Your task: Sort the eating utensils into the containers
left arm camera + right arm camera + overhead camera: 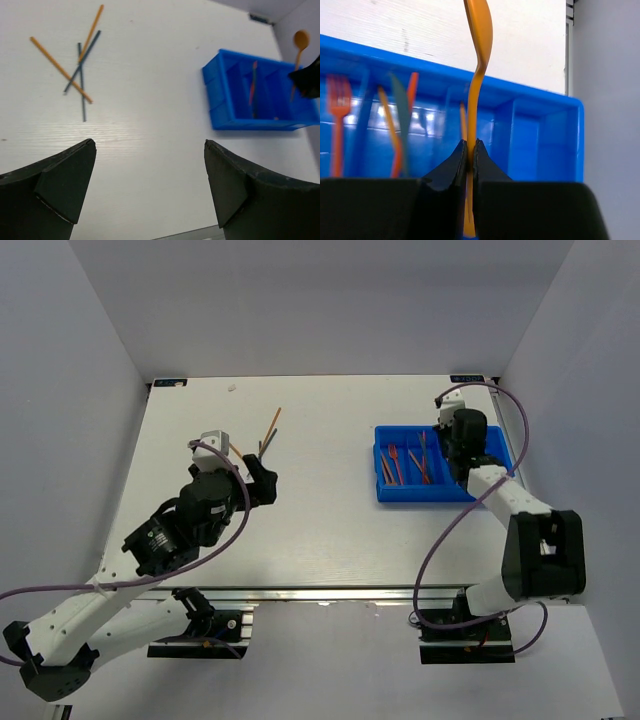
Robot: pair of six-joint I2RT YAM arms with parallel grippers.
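Next, my right gripper lowers toward the section of the tray below already holding an orange spoon and releases the roughly level spoon beside its match.
The blue tray (420,496) sits at the right of the table, with orange, red and dark utensils (395,462) in its left compartments. My right gripper (462,455) is over the tray's right part, shut on an orange spoon (480,60) held about level by its handle, bowl toward the back. In the right wrist view the gripper (470,150) is above a compartment of the tray (540,140). The spoon also shows in the left wrist view (300,40). My left gripper (272,483) is open and empty, just short of several crossed orange and dark sticks (268,435) lying on the table (80,65).
Grey walls enclose the white table on three sides. The tray's rightmost compartment (550,150) looks empty. An orange fork (339,115) lies in a left compartment. My right arm's purple cable (505,410) loops beyond the tray.
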